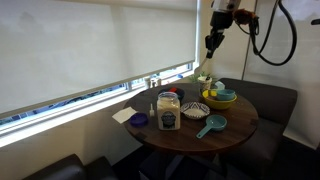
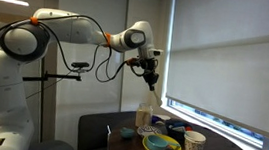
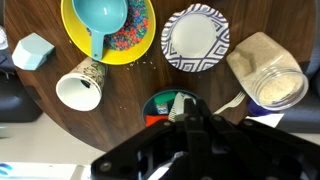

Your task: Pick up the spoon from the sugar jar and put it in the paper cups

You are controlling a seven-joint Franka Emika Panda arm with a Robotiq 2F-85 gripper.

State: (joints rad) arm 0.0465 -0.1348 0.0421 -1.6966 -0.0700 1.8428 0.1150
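I will move my gripper left in the wrist view and down to release the spoon, because the paper cup's opening (image 3: pixel 76 94) is below it on that side.
The sugar jar (image 1: pixel 169 112) stands open on the round table, a tall clear jar of white granules with a dark label; the wrist view shows it from above (image 3: pixel 268 72). A pale paper cup (image 3: pixel 80 88) stands near the yellow bowl and also shows in an exterior view (image 2: pixel 194 147). My gripper (image 1: pixel 212 43) hangs high above the table's far side, as the wrist view (image 3: pixel 181 110) and an exterior view (image 2: pixel 152 82) also show. Its fingers are close together on a small white spoon (image 3: pixel 180 103).
A yellow bowl (image 3: pixel 108 30) holds a teal scoop (image 3: pixel 100 20). A patterned bowl (image 3: pixel 195 38) sits next to the jar. A blue lid (image 1: pixel 139 120), another teal scoop (image 1: pixel 210 125) and a white fork lie on the table (image 3: pixel 130 110). A round green and red thing (image 3: pixel 160 103) lies under the gripper.
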